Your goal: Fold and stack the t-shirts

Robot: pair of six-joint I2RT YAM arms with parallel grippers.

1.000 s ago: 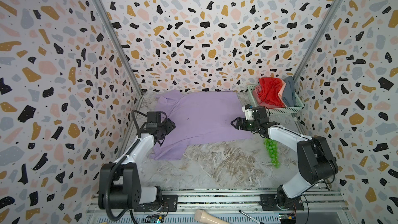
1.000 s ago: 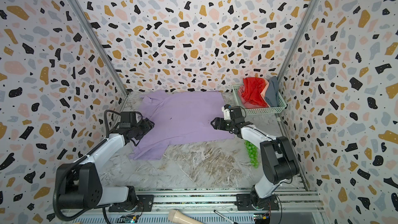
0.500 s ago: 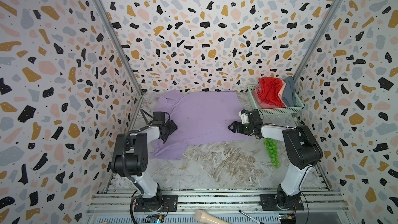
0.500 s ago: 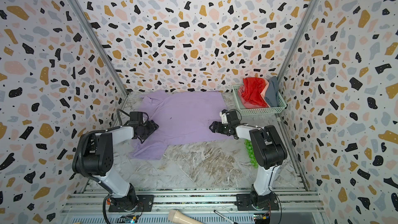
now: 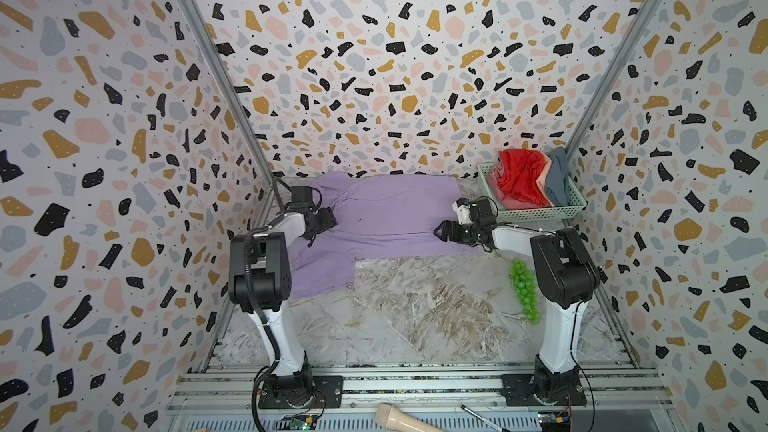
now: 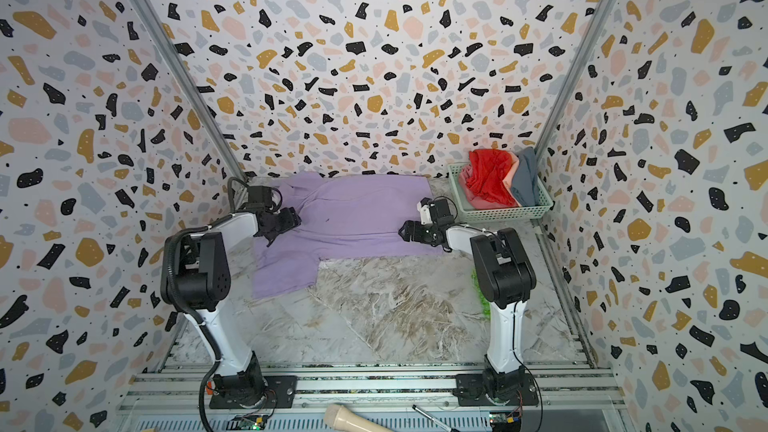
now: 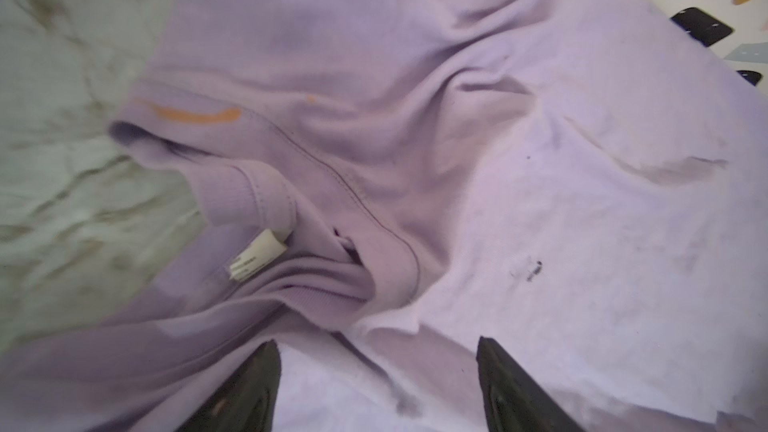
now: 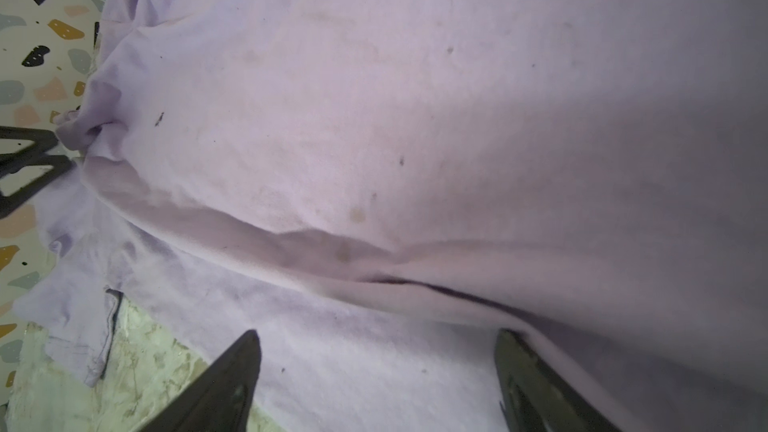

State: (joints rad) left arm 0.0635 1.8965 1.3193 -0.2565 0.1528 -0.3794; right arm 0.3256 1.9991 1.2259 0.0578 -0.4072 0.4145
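My left gripper will next draw back toward my base to close on the sleeve's near outer corner (image 5: pixel 296 292), as this sleeve sticks out.
In both top views the lavender t-shirt (image 5: pixel 386 209) (image 6: pixel 357 209) lies spread at the back of the table, one sleeve reaching toward the front left. My left gripper (image 5: pixel 330 220) (image 6: pixel 296 220) (image 7: pixel 376 367) is open, low over the cloth beside the collar and its white label (image 7: pixel 257 259). My right gripper (image 5: pixel 438 230) (image 6: pixel 404 231) (image 8: pixel 376 359) is open over the shirt's near right edge, one finger against a raised fold. The red t-shirt (image 5: pixel 521 176), the salmon pink one (image 5: pixel 519 201) and the blue-grey one (image 5: pixel 559 180) sit bunched in the basket.
The pale green mesh basket (image 5: pixel 536 214) (image 6: pixel 498 214) stands at the back right corner. A bunch of green grapes (image 5: pixel 523 288) lies by the right arm. A beige handle (image 5: pixel 399 419) and a pen (image 5: pixel 478 413) lie on the front rail. Patterned walls close in three sides.
Both arms have lowered their elbows toward the back of the table. Each gripper has slid a little toward the back, pushing the near edge of the lavender t-shirt back. Both stay open.
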